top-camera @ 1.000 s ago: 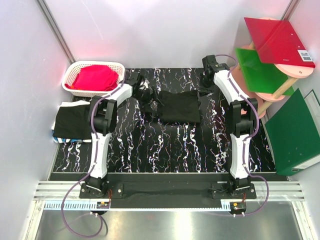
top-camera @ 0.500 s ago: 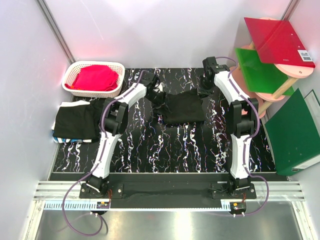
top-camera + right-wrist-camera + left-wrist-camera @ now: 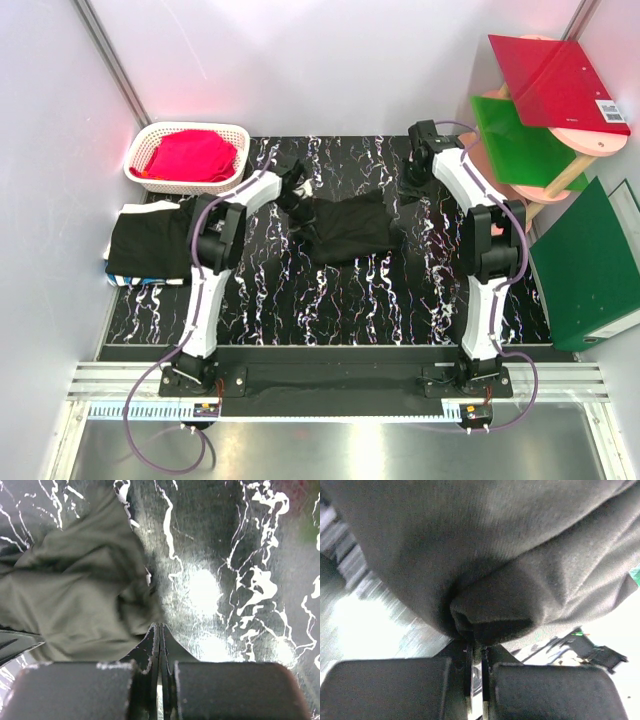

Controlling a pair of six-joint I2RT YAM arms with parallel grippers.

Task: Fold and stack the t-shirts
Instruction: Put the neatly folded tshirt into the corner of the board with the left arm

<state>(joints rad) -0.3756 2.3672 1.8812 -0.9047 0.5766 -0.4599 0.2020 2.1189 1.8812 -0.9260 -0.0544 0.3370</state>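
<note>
My left gripper carries the black t-shirt toward the left in the top view over the stack's wall-side edge (image 3: 118,240) next and releases it, since folded t-shirts already lie there.
A black t-shirt (image 3: 350,225) lies crumpled across the middle of the marbled black table (image 3: 330,300). My left gripper (image 3: 300,205) is at its left edge, shut on a bunched fold of the cloth; in the left wrist view the t-shirt (image 3: 495,555) fills the frame above the gripper (image 3: 476,647). My right gripper (image 3: 413,180) is shut at the shirt's far right corner. In the right wrist view the t-shirt (image 3: 75,605) lies against the left side of the gripper (image 3: 160,627); whether any cloth is pinched there does not show. Folded black t-shirts (image 3: 150,245) sit stacked at the table's left edge.
A white basket (image 3: 140,150) with a red cloth (image 3: 195,155) stands at the back left. At the right, a pink shelf carries a red folder (image 3: 555,80) and a green folder (image 3: 520,140); a dark green binder (image 3: 590,260) leans below them.
My left gripper has shut on the shirt's left edge, after swinging right then back left. The shirt now lies a little further left and nearer the front. My right gripper has stayed shut and hardly moved.
</note>
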